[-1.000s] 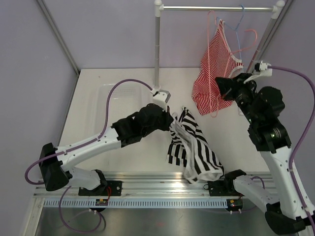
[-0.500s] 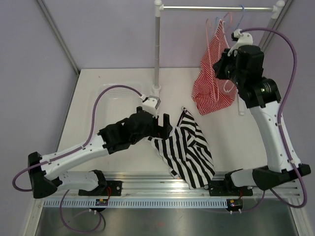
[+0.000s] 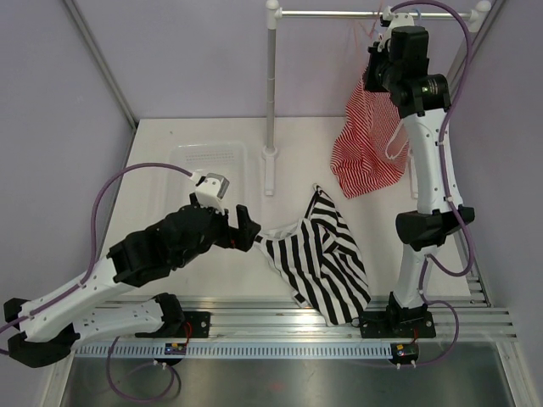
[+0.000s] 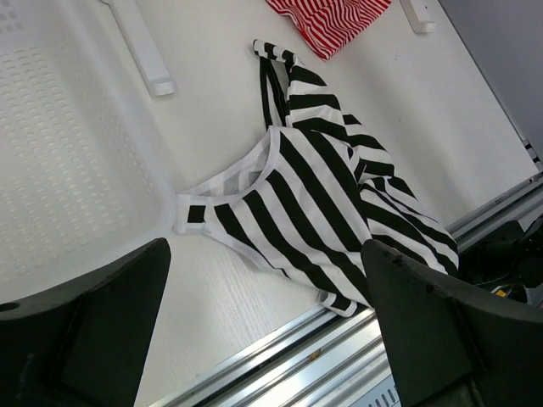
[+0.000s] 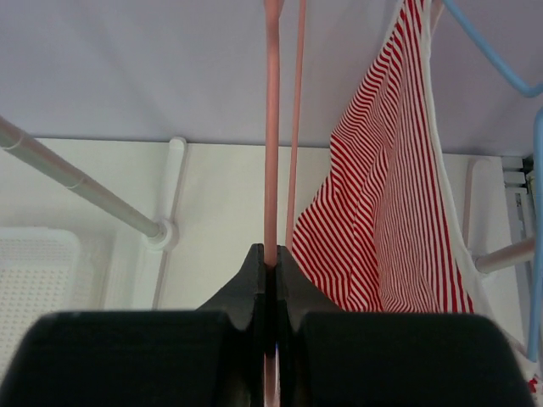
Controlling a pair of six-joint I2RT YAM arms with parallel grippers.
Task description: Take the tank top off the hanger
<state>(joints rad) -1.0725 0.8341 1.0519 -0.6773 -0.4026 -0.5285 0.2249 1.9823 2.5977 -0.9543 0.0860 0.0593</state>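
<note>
The tank top's middle folds lie free of any hanger, below my left gripper and to its right in the top view, so my left gripper will lower across onto them.
The black-and-white striped tank top (image 3: 321, 259) lies crumpled on the table near the front rail, free of any hanger; in the left wrist view the tank top (image 4: 314, 195) lies just beyond my fingers. My left gripper (image 3: 247, 229) (image 4: 265, 250) hovers to its left, open and holding nothing. My right gripper (image 3: 376, 52) (image 5: 271, 254) is raised high by the clothes rail, shut on the thin pink hanger (image 5: 271, 127), whose wire runs straight up from the jaws. In the top view the arm hides most of the hanger.
A red-and-white striped top (image 3: 365, 144) (image 5: 382, 212) hangs on a light-blue hanger (image 5: 501, 68) from the rail (image 3: 339, 13). The rack's post (image 3: 271, 85) stands mid-table. A white perforated basket (image 3: 208, 161) (image 4: 59, 153) sits at the back left.
My left gripper opened, let the tank top drop on the table, and drew back to the left. My right arm moved with the pink hanger over to the rail.
</note>
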